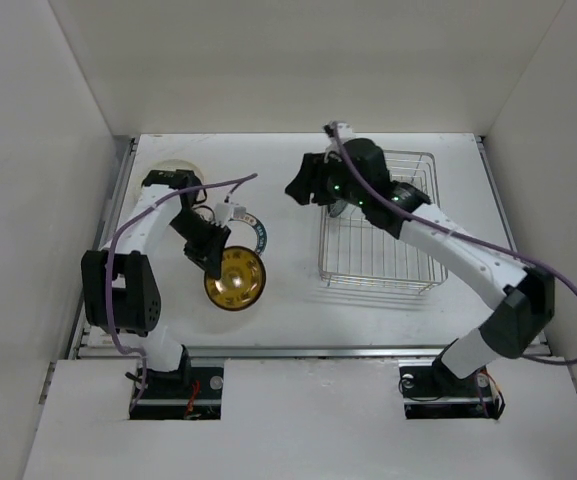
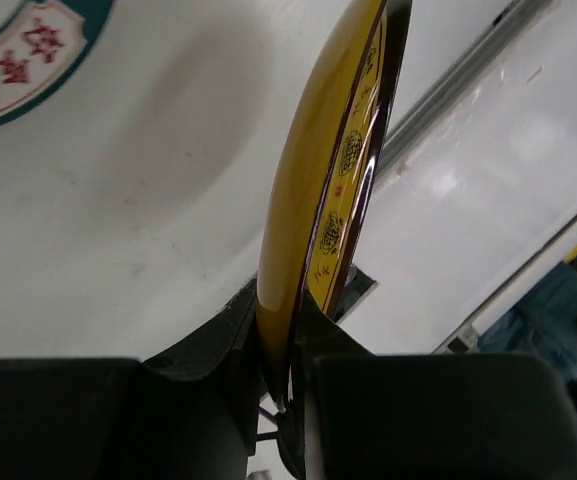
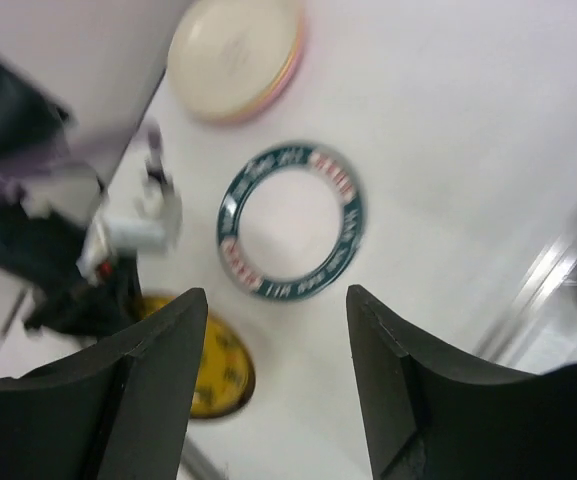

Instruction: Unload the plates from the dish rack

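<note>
Bare tabletop lies between the white plate and the dish rack (image 1: 408, 265), so I should next lower my left gripper there, to the right in the top view, and release the orange-yellow plate's rim.
My left gripper (image 1: 212, 257) is shut on the rim of an orange-yellow plate (image 1: 235, 278), which it holds tilted just above the table. In the left wrist view the plate (image 2: 318, 190) runs edge-on between my fingers (image 2: 230, 335). A white plate with a dark teal rim (image 3: 290, 222) lies flat beside it. A cream plate (image 3: 233, 55) rests on a pink one at the back left. My right gripper (image 1: 297, 186) hangs open and empty left of the dish rack (image 1: 408, 265). A small teal-blue plate (image 1: 339, 209) shows at the rack's left end, mostly hidden by the right arm.
White walls close in the table on the left, back and right. A metal rail (image 2: 468, 80) runs along the table's near edge. The left arm and its purple cable (image 1: 218, 188) cross over the cream plate.
</note>
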Available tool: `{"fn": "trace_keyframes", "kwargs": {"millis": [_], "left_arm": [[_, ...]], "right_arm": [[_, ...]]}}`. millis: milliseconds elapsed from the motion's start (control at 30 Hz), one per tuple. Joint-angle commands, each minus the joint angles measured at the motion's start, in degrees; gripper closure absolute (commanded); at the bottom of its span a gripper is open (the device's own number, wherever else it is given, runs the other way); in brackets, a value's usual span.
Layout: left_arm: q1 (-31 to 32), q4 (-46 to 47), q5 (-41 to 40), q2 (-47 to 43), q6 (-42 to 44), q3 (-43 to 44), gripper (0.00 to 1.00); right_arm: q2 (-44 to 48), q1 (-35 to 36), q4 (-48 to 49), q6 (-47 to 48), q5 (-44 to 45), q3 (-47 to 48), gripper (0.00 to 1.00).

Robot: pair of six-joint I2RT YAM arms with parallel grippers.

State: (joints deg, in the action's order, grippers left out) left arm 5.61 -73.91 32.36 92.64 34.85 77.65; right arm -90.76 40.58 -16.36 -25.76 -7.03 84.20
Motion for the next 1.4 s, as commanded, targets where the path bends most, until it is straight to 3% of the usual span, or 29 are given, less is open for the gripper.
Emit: {"fn": "trace_keyframes", "kwargs": {"millis": [0,367,467,733,767,1367], "left_arm": [[4.83,-3.97,0.34,1.31,5.31,-2.05,1.00],[16.35,3.49,-0.71,11.58,1.28,-0.13,1.00],[18.90,5.96,-3.35,14.31,-0.65,0.57,0.90],[19.62,13.17,-6.96,16.87,-7.33,2.25,0.81],[19.62,13.18,-6.96,16.87,-7.34,2.77,0.77],[20.76,13.18,-7.49,16.70,-8.04,3.39,0.64]], "right_arm": [[6.46,-2.16,-2.44,-3.42,15.35,-1.40,0.36],[9.02,-3.22,-3.85,-3.95,17.22,-2.99,0.36],[9.02,-3.22,-3.85,-3.95,17.22,-2.99,0.36],[10.08,-3.22,-4.38,-3.95,18.36,-3.52,0.35],[10.08,-3.22,-4.38,-3.95,18.36,-3.52,0.35],[11.13,-3.22,-4.91,-3.42,19.42,-3.52,0.35]]}}
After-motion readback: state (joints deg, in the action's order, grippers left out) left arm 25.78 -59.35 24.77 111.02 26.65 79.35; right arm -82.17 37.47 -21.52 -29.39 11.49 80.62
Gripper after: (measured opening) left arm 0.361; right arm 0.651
